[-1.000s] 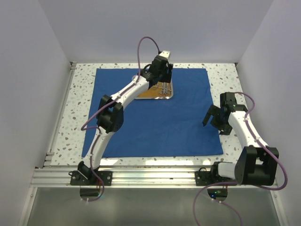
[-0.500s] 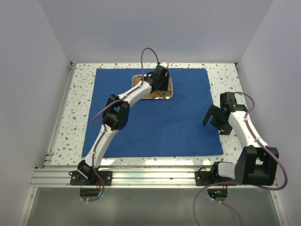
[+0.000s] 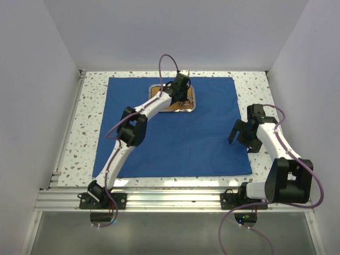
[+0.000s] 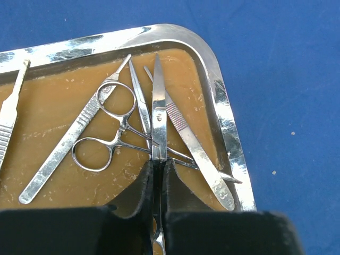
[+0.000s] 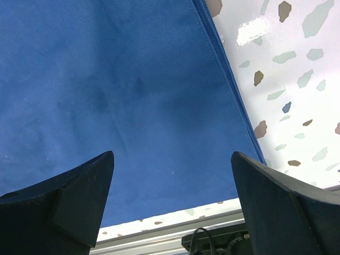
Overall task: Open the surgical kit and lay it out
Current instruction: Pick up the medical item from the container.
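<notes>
My left gripper is going to rise next, move back and to the left in the top view, and go down to release the scissors on the near cloth, which is empty.
The royal-blue cloth (image 3: 186, 143) lies spread flat on the table. At its far middle sits the steel tray (image 3: 193, 104) with an orange-brown inside. My left gripper (image 3: 179, 96) reaches down into it. In the left wrist view its jaws (image 4: 158, 162) are shut on the slim scissors (image 4: 159, 106), whose blades point away. Ring-handled forceps (image 4: 125, 127) and a scalpel (image 4: 194, 149) lie crossed beside them inside the tray rim (image 4: 223, 106). My right gripper (image 3: 236, 135) hovers open over the cloth's right edge (image 5: 106, 79), with nothing between its fingers (image 5: 172, 154).
A flat silver handle (image 4: 9, 122) lies at the tray's left end. Speckled tabletop (image 5: 287, 79) shows right of the cloth. White walls stand on three sides, and an aluminium rail (image 3: 170, 199) runs along the near edge.
My left gripper has dropped from above the tray down into it and closed on the scissors. The right arm has barely shifted.
</notes>
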### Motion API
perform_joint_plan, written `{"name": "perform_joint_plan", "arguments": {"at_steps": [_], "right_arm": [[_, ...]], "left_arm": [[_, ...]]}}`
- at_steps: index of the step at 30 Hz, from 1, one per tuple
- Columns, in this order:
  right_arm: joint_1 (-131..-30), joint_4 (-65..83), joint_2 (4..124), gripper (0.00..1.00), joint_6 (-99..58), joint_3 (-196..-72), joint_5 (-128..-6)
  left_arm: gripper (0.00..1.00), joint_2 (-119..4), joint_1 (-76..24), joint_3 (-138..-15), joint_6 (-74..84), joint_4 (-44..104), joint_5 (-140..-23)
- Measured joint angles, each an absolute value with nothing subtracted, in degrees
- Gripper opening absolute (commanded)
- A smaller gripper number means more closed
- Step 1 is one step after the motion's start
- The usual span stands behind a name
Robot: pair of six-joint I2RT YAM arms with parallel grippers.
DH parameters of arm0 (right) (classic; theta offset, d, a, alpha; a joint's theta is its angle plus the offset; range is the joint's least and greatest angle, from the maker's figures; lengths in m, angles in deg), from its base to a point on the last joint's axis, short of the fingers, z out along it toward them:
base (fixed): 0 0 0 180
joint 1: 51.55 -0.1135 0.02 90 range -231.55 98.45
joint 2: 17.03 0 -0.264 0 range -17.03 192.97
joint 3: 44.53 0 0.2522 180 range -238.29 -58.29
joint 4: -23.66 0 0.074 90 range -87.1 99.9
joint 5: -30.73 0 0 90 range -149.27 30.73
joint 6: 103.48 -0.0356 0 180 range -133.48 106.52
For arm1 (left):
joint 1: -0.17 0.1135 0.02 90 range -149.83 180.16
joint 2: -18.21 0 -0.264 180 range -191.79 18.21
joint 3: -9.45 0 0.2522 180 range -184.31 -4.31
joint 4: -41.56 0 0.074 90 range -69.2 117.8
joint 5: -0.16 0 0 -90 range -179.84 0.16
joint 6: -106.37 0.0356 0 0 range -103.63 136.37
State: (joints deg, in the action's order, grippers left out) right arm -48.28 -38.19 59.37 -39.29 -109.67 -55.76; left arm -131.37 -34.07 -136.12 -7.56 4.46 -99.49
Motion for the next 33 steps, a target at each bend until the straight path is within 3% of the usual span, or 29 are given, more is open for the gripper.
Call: {"name": "perform_joint_plan", "arguments": {"at_steps": [21, 33], "right_arm": [[-48.28, -36.71, 60.55, 0.96, -38.91, -109.67, -55.72], [-48.28, -35.20, 60.62, 0.95, -40.53, -111.33, -57.03]], "left_arm": [[0.00, -127.37, -33.22, -135.35, -7.78, -0.06, -99.30], [0.00, -110.69, -33.24, -119.77, -7.49, -4.21, -98.42]]}}
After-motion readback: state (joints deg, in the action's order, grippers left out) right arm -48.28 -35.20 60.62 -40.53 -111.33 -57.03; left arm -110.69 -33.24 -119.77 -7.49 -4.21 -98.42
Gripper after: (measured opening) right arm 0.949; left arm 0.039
